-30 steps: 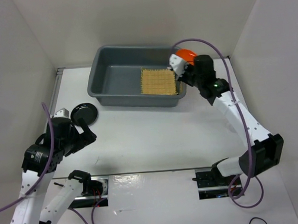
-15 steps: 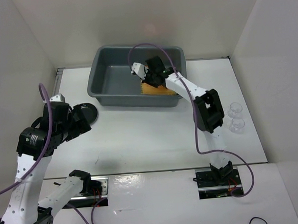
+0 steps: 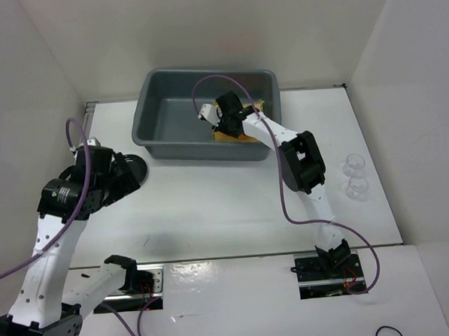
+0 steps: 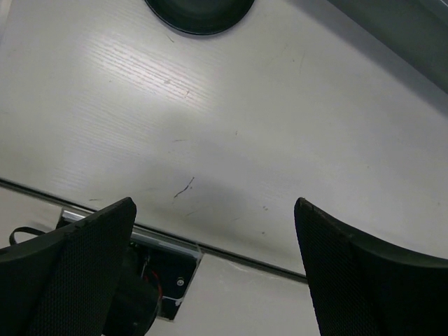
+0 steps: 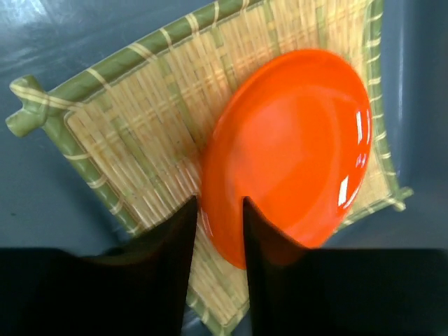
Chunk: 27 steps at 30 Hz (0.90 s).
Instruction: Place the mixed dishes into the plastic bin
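Note:
My left gripper should go down and tilt outward onto the black plate's rim (image 4: 158,17) facing away from the bin, as the plate is below and outward of the gripper.
The grey plastic bin (image 3: 152,104) stands at the back centre. My right gripper (image 3: 223,117) is inside it, opening at the near rim of the small orange plate (image 5: 294,147), which rests tilted on the tan bamboo mat (image 5: 133,119); the mat's edge shows under the arm (image 3: 245,134). The black plate (image 3: 138,166) lies on the table left of the bin, also at the top of the left wrist view (image 4: 199,10). My left gripper (image 3: 124,181) is open and empty just in front of it. Two clear glass cups (image 3: 354,163) stand at the right.
White walls close in the table on the left, back and right. The bin's dark wall (image 4: 413,35) crosses the left wrist view's top right corner. A metal strip and the arm's base mount (image 4: 157,273) lie along the near edge.
My right gripper swung from the bin's right rim into the bin, carrying the orange plate down onto the mat. My left arm rose and moved closer to the black plate.

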### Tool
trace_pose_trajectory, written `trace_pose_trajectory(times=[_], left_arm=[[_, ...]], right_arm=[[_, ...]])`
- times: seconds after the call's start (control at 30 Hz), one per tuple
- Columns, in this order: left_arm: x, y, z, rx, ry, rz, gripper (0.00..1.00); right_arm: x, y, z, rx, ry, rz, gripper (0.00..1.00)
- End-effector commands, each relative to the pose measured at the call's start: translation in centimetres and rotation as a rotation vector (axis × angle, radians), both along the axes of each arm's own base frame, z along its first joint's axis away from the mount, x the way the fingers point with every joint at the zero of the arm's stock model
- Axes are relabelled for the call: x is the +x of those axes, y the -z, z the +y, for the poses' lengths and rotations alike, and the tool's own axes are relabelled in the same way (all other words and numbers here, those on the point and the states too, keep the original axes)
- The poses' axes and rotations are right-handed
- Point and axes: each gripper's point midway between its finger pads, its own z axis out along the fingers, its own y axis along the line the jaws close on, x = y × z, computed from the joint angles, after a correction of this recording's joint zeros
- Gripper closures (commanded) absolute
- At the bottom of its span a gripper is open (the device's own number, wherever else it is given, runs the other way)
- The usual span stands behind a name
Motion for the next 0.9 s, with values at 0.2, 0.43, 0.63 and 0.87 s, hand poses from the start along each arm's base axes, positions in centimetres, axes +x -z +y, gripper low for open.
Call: trace_pose_trajectory(times=[0.2,0.43,0.63,0.87], left_arm=[[6.2,2.9,1.4,-0.124,-0.157,-0.063,0.00],[10.7,9.3,3.9,-0.315,-0.355,-0.010,0.00],[12.1,14.4,5.6,-0.470,-0.464,-0.005,0.00],[12.8,18.4,8.2,-0.600,-0.528,-0.076,0.00]], right_arm=[[-1.2,-14.1,1.0,0.334,0.112,-0.142,0.05],[-13.4,-17.9,-6.4,0.366,0.230,-0.236,0.01],[-23.5,-13.4,-15.1,0.285,0.293,-0.315,0.01],[-28.3,-14.6,-17.5,0.449,0.320,-0.457,0.01]])
